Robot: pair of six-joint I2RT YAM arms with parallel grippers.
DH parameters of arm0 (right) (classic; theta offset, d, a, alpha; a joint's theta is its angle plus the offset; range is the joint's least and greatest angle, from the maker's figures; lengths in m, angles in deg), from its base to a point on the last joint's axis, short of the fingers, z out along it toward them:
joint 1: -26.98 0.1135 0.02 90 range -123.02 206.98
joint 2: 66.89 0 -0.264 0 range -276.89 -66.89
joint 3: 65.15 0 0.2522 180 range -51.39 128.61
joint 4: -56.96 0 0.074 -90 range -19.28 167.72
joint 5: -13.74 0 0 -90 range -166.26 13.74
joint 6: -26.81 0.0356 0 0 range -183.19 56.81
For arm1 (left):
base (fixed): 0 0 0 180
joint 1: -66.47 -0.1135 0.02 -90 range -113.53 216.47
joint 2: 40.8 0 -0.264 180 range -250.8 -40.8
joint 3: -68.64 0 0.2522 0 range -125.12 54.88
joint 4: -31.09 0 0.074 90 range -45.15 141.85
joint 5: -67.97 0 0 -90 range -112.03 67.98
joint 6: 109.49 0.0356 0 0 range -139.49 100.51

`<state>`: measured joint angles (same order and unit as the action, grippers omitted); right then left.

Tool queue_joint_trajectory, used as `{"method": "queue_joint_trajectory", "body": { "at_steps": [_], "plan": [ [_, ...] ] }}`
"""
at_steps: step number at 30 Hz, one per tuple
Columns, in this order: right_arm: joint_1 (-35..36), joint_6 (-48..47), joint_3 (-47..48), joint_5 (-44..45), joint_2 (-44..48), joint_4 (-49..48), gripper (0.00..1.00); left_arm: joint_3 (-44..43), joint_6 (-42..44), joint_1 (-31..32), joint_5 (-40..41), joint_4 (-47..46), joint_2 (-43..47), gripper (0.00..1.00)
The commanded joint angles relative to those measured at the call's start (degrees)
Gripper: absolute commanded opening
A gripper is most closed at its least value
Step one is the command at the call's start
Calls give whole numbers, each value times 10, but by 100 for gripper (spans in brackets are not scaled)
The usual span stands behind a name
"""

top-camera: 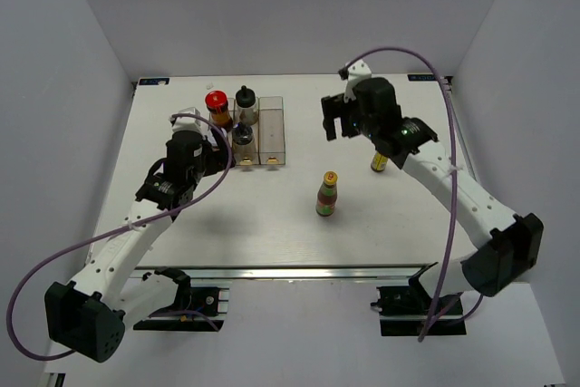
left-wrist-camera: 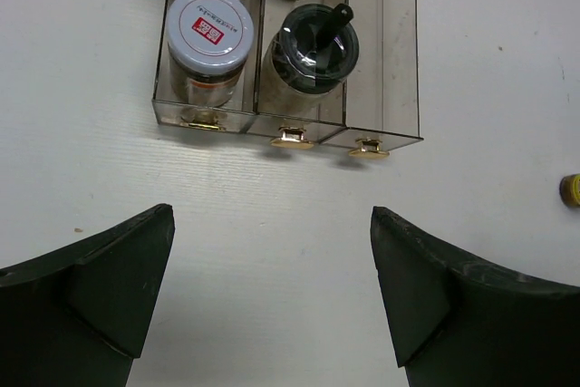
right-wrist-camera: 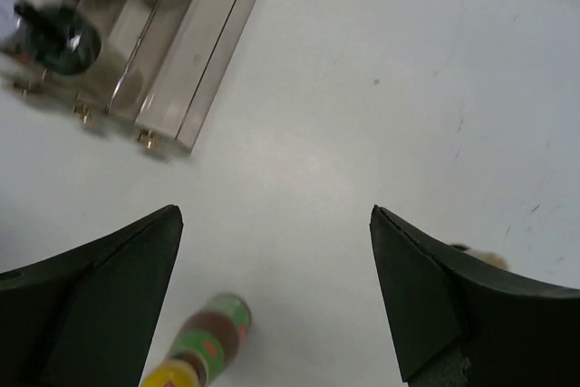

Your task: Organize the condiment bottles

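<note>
The neck of the yellow-capped bottle is closer to my base than my right gripper's open fingers, and the bottle stands outside the rack. My right gripper will move back and down around the neck next.
A clear three-slot rack (top-camera: 272,133) stands at the back left. Its left slot holds a red-capped bottle (top-camera: 217,104) and, in front of it, a white-lidded jar (left-wrist-camera: 208,38). Its middle slot holds two black-capped jars (top-camera: 246,104) (top-camera: 243,140); the front one shows in the left wrist view (left-wrist-camera: 313,47). The right slot is empty. A yellow-capped bottle (top-camera: 327,194) (right-wrist-camera: 204,346) stands on the table's middle. A slim tan-capped bottle (top-camera: 379,163) (left-wrist-camera: 571,189) stands by the right arm. My left gripper (top-camera: 220,149) (left-wrist-camera: 272,215) is open and empty before the rack. My right gripper (top-camera: 333,124) (right-wrist-camera: 276,215) is open and empty above the table.
The rack (right-wrist-camera: 181,61) has small brass knobs (left-wrist-camera: 292,138) on its near end. White walls close in the table (top-camera: 181,224) on the left, back and right. Purple cables loop from both arms.
</note>
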<state>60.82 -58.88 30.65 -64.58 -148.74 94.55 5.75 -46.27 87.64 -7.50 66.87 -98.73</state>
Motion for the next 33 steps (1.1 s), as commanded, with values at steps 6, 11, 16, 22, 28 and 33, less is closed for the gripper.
{"method": "queue_joint_trajectory", "body": {
  "at_steps": [6, 11, 16, 22, 28, 33],
  "plan": [
    [24, -11, -167, -81, 136, 29, 89, 2, 16, 1, -29, -19, -21, 98],
    [56, -27, -232, -126, 179, 20, 89, 3, 19, 1, -31, -25, -26, 98],
    [105, -28, -248, -50, 155, 17, 89, 5, 20, 1, -36, -27, -31, 98],
    [107, 8, -263, 18, 122, -18, 89, 9, 21, 1, -27, -27, -29, 98],
    [112, 21, -316, -5, 116, -112, 86, 13, 22, 1, -26, -30, -32, 98],
    [115, 23, -354, -21, 128, -171, 66, 12, 24, 1, -29, -32, -45, 98]
  ]
}}
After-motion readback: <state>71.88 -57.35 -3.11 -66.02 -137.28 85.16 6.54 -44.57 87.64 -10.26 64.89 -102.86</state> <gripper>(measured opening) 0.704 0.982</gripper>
